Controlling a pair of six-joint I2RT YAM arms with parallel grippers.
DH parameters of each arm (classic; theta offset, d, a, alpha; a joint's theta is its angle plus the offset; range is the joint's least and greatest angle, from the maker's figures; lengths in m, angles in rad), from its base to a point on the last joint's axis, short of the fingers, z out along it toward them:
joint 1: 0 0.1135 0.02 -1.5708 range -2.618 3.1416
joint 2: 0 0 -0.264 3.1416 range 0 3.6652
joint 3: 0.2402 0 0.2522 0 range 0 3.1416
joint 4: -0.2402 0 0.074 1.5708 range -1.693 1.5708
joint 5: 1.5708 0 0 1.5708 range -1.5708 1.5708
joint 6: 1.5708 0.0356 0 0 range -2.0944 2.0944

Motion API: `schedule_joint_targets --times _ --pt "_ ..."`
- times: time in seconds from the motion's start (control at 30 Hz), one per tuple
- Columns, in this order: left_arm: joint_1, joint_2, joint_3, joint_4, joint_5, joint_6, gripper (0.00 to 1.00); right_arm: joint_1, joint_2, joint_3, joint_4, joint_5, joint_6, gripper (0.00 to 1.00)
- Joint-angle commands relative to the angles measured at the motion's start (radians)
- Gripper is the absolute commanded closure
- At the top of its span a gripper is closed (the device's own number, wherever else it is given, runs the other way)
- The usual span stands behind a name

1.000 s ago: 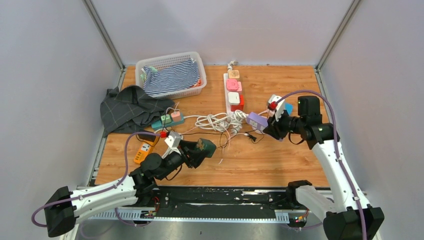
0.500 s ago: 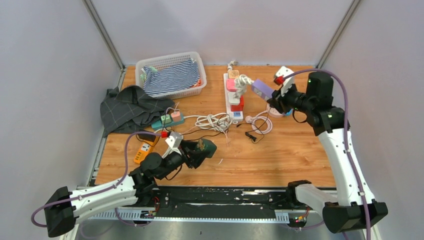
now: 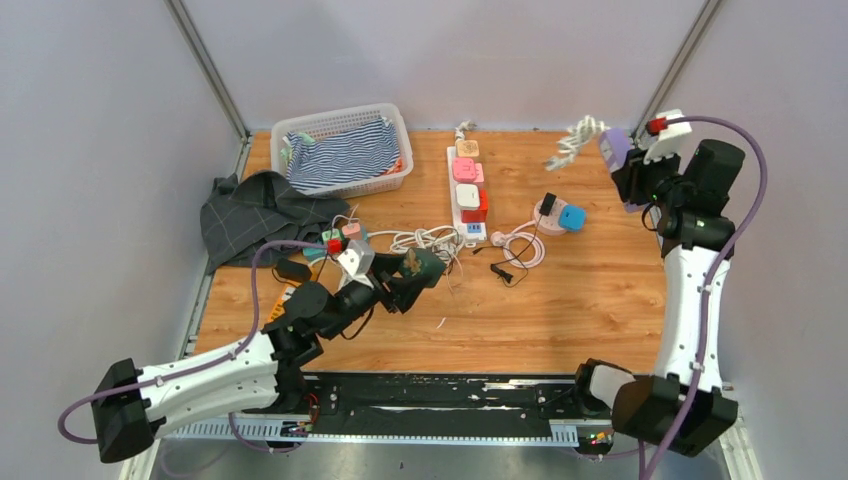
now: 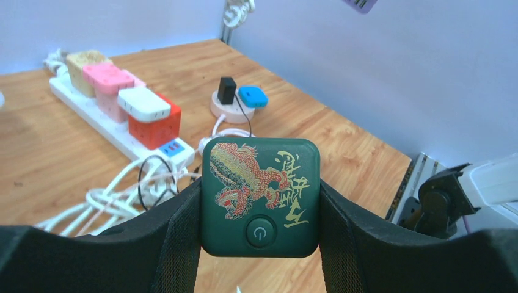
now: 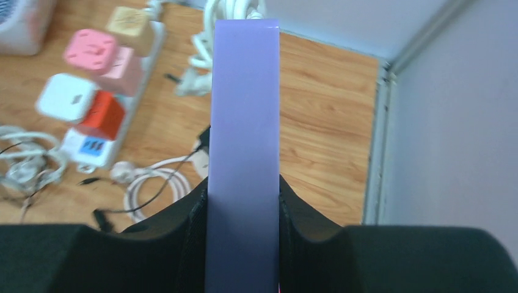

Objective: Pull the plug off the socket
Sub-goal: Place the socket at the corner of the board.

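The robot's right gripper should next move down onto the bare wood between the round pink socket and the side and release the purple block [image 3: 613, 148], because that spot is clear.
My left gripper [image 3: 412, 276] is shut on a dark green cube socket [image 3: 424, 268] with a dragon print and a power button, seen close in the left wrist view [image 4: 259, 189] between the black fingers [image 4: 174, 238]. It is held well above the table's near-left middle. My right gripper [image 3: 628, 168] is shut on a purple block [image 3: 613, 148], raised high at the far right. A bundled white cable [image 3: 573, 143] hangs from the block's far end. In the right wrist view the purple block [image 5: 244, 122] stands between the jaws, with the cable [image 5: 229, 12] at its top.
A white power strip [image 3: 452, 172] carrying pink, white and red cubes lies at mid-table. A round pink socket [image 3: 548, 214] holds a blue and a black plug. Loose white and black cables [image 3: 430, 242], a basket of cloth [image 3: 340, 150], dark cloth [image 3: 260, 215] and an orange device [image 3: 285, 300] lie left.
My right arm has swung the purple block and its white cable up from mid-table to high at the far right. My left gripper has moved a little forward with the green socket.
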Motion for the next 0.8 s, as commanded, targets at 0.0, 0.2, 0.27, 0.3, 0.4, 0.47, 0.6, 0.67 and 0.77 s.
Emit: schedule_joint_targets --times 0.0,0.2,0.27,0.3,0.4,0.47,0.6,0.67,0.77 --pt "0.021 0.118 0.153 0.044 0.032 0.082 1.0 -0.082 0.078 -0.045 0.268 0.131 0.136 1.0" --pt "0.03 0.333 0.366 0.045 0.135 0.154 1.0 -0.091 0.314 -0.022 0.421 0.193 0.129 1.0" --pt "0.032 0.392 0.419 0.045 0.158 0.185 1.0 -0.092 0.416 0.032 0.419 0.182 0.131 1.0" --pt "0.032 0.42 0.442 0.045 0.172 0.201 1.0 -0.091 0.464 0.069 0.4 0.167 0.131 1.0" --pt "0.038 0.499 0.508 0.045 0.208 0.242 1.0 -0.09 0.569 0.173 0.36 0.096 0.145 1.0" --pt "0.047 0.558 0.552 0.046 0.244 0.253 1.0 -0.09 0.593 0.201 0.368 0.047 0.172 1.0" --pt "0.06 0.663 0.654 0.046 0.335 0.238 1.0 -0.089 0.631 0.197 0.377 0.119 0.183 1.0" --pt "0.061 0.717 0.71 0.045 0.389 0.216 1.0 -0.09 0.69 0.203 0.334 0.239 0.177 1.0" --pt "0.061 0.799 0.783 0.044 0.463 0.171 1.0 -0.089 0.786 0.201 0.272 0.345 0.167 1.0"
